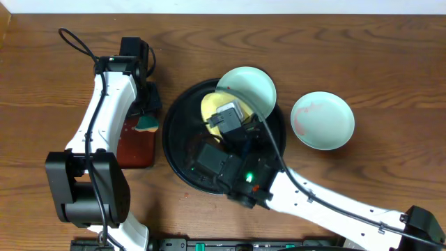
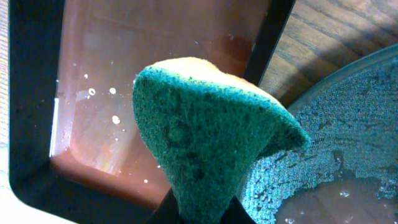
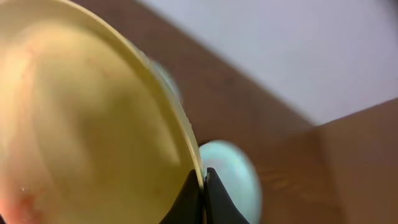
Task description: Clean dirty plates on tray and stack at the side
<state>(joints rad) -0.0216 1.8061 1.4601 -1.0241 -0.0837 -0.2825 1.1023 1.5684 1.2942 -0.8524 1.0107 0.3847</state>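
I will swing my right gripper to the right in the overhead view over the second pale blue plate (image 1: 323, 120) and lower to release, because that one sits off the tray.
The round black tray (image 1: 178, 150) lies mid-table. My right gripper (image 1: 233, 125) is over it, shut on the rim of the pale yellow plate (image 1: 211, 106), which fills the right wrist view (image 3: 81, 124) with a red-orange smear at its lower left. A mint plate (image 1: 249, 87) leans on the tray's far rim. A second pale blue plate (image 1: 323, 120) with a red smear sits on the table to the right; a pale blue plate (image 3: 233, 177) shows behind the fingers (image 3: 204, 186). My left gripper (image 1: 148, 117) is shut on a green-and-yellow sponge (image 2: 211, 137) over the rectangular tray.
A small rectangular dark tray (image 1: 136, 143) holding reddish water lies left of the round tray; it shows in the left wrist view (image 2: 124, 81). The round tray's wet rim (image 2: 348, 112) lies to its right. A black cable (image 1: 77, 42) runs at the far left.
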